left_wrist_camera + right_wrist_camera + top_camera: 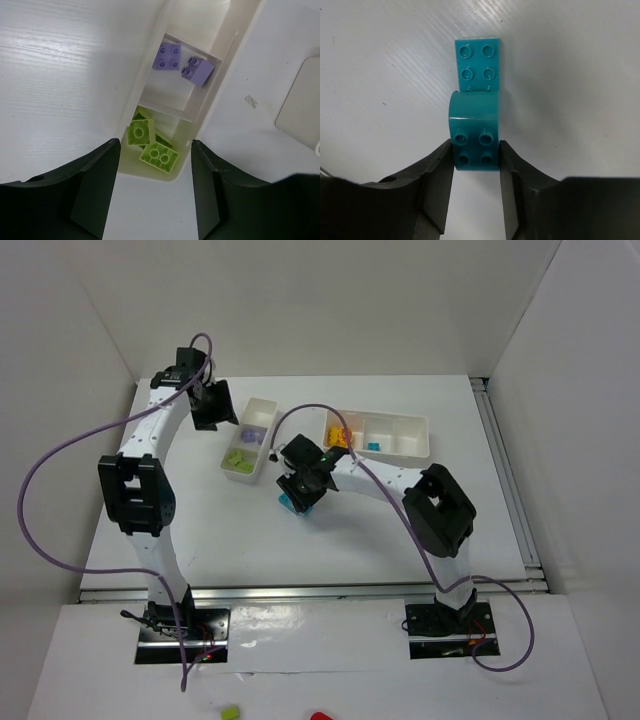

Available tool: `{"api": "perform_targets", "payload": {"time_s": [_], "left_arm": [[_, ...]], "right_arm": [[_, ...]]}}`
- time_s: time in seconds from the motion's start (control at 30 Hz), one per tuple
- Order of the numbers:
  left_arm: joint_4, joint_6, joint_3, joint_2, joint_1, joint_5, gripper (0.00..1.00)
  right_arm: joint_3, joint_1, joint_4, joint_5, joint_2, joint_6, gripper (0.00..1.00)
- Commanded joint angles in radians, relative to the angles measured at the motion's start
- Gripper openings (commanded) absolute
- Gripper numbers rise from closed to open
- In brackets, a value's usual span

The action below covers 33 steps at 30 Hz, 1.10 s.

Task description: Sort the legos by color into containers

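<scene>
The matching cyan stack rises and goes outward next, where my left gripper will take one brick off it. My right gripper then should release the curved brick in the container section holding cyan (377,434), to the right in the top view.
My right gripper (476,155) is shut on a cyan lego stack (475,120): a curved piece with a flat studded brick (478,65) at its far end. The stack sits low over the table centre (293,505). My left gripper (155,185) is open and empty, above the near end of the left container (225,65). That container holds pale green legos (159,156) in its near compartment and two purple legos (167,56) in the one behind. The right container (425,435) holds yellow and orange legos (340,436) and a cyan one (374,446).
White walls close in the table at the back and both sides. Purple cables loop from each arm. The right container lies on the table to the right of the left container. A green bit (230,710) and a red bit (320,717) lie off the table, in front of the arm bases.
</scene>
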Motion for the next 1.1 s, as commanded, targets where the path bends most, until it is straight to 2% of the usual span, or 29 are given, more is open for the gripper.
{"api": "perform_targets", "payload": {"time_s": [0.0, 0.1, 0.13, 0.2, 0.23, 0.3, 0.33, 0.4, 0.47, 0.57, 0.73, 0.8, 0.87, 1.07], "left_arm": [[0.054, 0.011, -0.039, -0.093, 0.012, 0.088, 0.68], [0.108, 0.044, -0.089, -0.132, 0.023, 0.211, 0.62], [0.12, 0.07, -0.099, -0.132, 0.023, 0.322, 0.62], [0.141, 0.095, -0.111, -0.141, 0.034, 0.456, 0.62], [0.142, 0.104, -0.111, -0.141, 0.034, 0.598, 0.62], [0.198, 0.104, -0.148, -0.141, 0.043, 0.72, 0.66], [0.226, 0.08, -0.163, -0.141, 0.043, 0.84, 0.66], [0.299, 0.045, -0.226, -0.16, 0.054, 0.979, 0.66], [0.451, -0.033, -0.301, -0.17, 0.054, 1.135, 0.7], [0.619, -0.095, -0.352, -0.183, 0.02, 1.266, 0.74], [0.636, -0.086, -0.323, -0.152, -0.063, 1.326, 0.92], [0.654, -0.077, -0.323, -0.143, -0.09, 1.326, 0.95], [0.695, -0.087, -0.323, -0.143, -0.109, 1.326, 0.98], [0.685, -0.04, -0.289, -0.114, -0.146, 1.371, 0.98]], "right_arm": [[-0.012, 0.0, 0.055, -0.002, -0.008, 0.025, 0.4], [-0.012, -0.032, 0.046, -0.002, -0.072, 0.053, 0.33], [-0.012, -0.047, 0.046, -0.053, -0.126, 0.065, 0.33], [-0.012, -0.111, 0.046, -0.135, -0.178, 0.065, 0.33], [-0.012, -0.136, 0.046, -0.228, -0.219, 0.077, 0.33], [-0.012, -0.205, 0.046, -0.314, -0.252, 0.087, 0.32], [-0.012, -0.229, 0.046, -0.389, -0.279, 0.099, 0.32], [-0.024, -0.274, 0.055, -0.472, -0.303, 0.109, 0.3], [-0.048, -0.346, 0.093, -0.604, -0.339, 0.145, 0.3], [-0.084, -0.43, 0.193, -0.769, -0.37, 0.215, 0.3], [-0.084, -0.489, 0.291, -0.922, -0.37, 0.28, 0.29], [-0.084, -0.498, 0.313, -0.96, -0.37, 0.303, 0.29], [-0.084, -0.507, 0.342, -0.991, -0.37, 0.321, 0.29], [-0.102, -0.507, 0.425, -1.06, -0.37, 0.392, 0.29]]}}
